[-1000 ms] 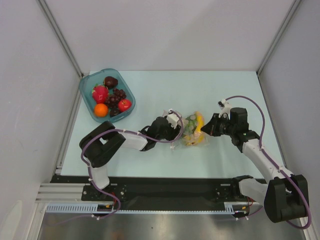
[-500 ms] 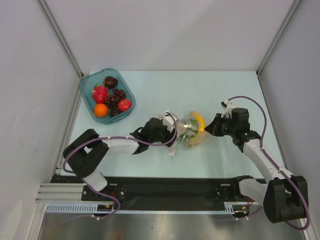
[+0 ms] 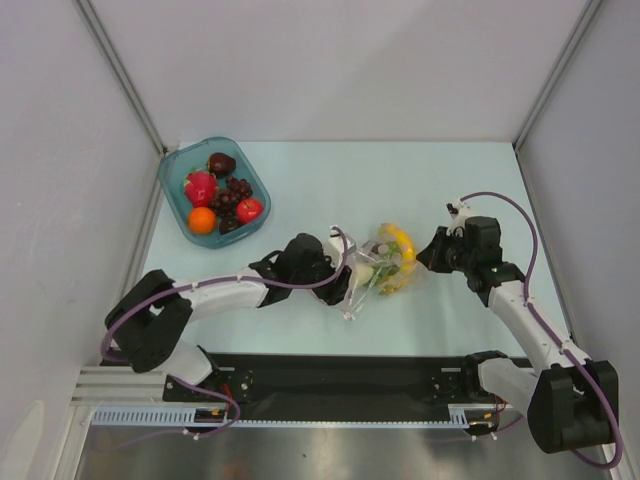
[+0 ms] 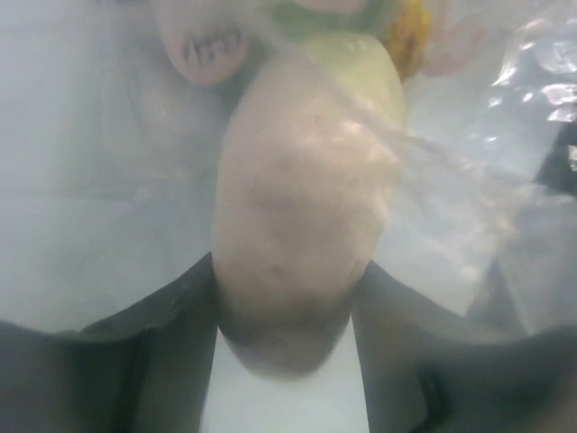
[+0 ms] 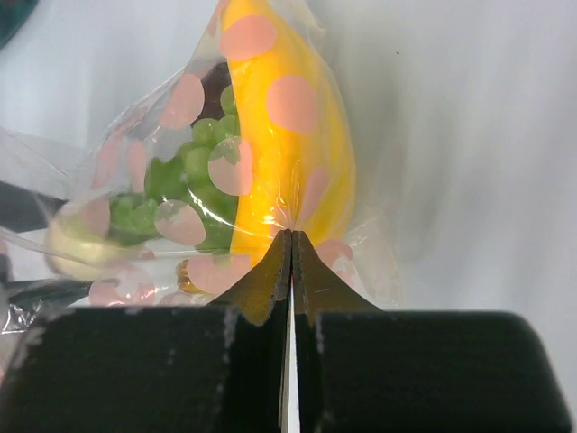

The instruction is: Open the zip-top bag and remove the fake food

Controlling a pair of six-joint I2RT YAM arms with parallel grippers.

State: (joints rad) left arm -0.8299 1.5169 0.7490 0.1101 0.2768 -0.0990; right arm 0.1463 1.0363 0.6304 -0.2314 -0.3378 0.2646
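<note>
The white piece (image 3: 364, 271) in my left gripper should next go up and outward, to the left in the top view, to the teal fruit tray, over its near end (image 3: 215, 219), and my left gripper will let go of it there.
The zip-top bag (image 3: 385, 265) lies mid-table between my two grippers, clear plastic with pink dots (image 5: 135, 153). Inside it are a yellow banana (image 3: 398, 243) (image 5: 279, 135) and green grapes (image 5: 194, 176). My right gripper (image 3: 425, 252) (image 5: 290, 236) is shut on a pinch of the bag's plastic at its right end, next to the banana. My left gripper (image 3: 345, 272) (image 4: 287, 280) is at the bag's left end. Its fingers sit on both sides of the white oval piece (image 3: 364, 271) (image 4: 302, 198), with hazy plastic around it. The zip strip is not clear to see.
A teal translucent tray (image 3: 175, 170) stands at the back left. It holds a dragon fruit, an orange (image 3: 201, 221), dark grapes and other red and dark fruit. Grey walls close in the left, back and right sides.
My left arm has risen a little and drawn its gripper slightly left and toward the front. The white oval piece now shows at the bag's left end. The right gripper keeps its pinch and has barely moved.
</note>
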